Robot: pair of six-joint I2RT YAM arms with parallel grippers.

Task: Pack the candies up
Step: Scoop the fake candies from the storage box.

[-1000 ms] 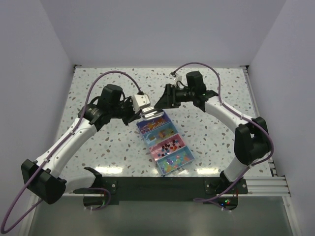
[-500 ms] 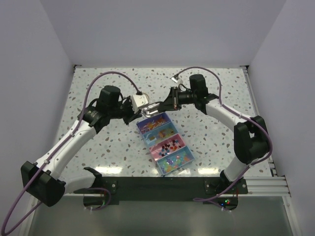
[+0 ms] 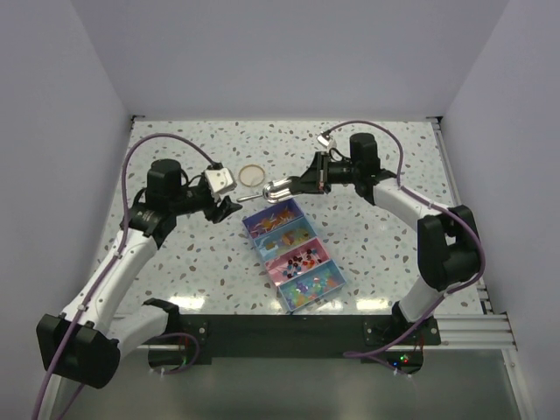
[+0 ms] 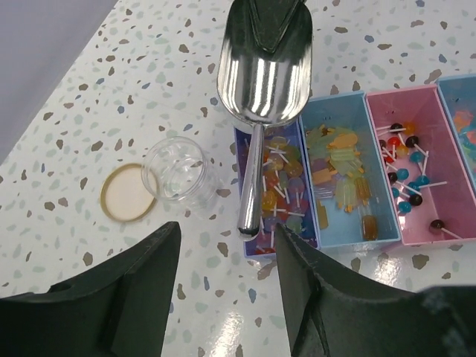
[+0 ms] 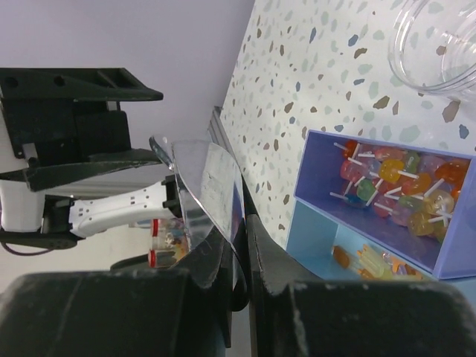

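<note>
I need to move my left gripper to the right in the top view next, until its open fingers are on both sides of the scoop's handle (image 3: 250, 198) (image 4: 251, 202), because the end of the handle is still beyond them.
The candies, small bright sweets on white sticks (image 4: 281, 178), lie in the purple end compartment of the box (image 3: 324, 260); amber ones (image 4: 343, 167) fill the blue compartment and dark round ones (image 4: 407, 175) the pink. A shiny, empty metal scoop (image 4: 264, 67) hangs over the box's far end. My right gripper (image 5: 244, 223) is shut on the scoop's thin wall (image 5: 212, 186). The left gripper (image 4: 227, 238) is open, just short of the scoop's handle tip (image 4: 249, 223) and not touching it. In the top view the left gripper (image 3: 234, 203) is left of the scoop (image 3: 278, 189).
A small clear jar (image 4: 178, 171) lies on the speckled table beside the purple compartment, its tan lid (image 4: 126, 192) flat next to it. The lid (image 3: 252, 174) sits behind the scoop in the top view. White walls bound the table on three sides.
My left gripper opened, let go of the scoop's handle and drew back to the left. The right gripper shut on the scoop's bowl and now carries it alone.
</note>
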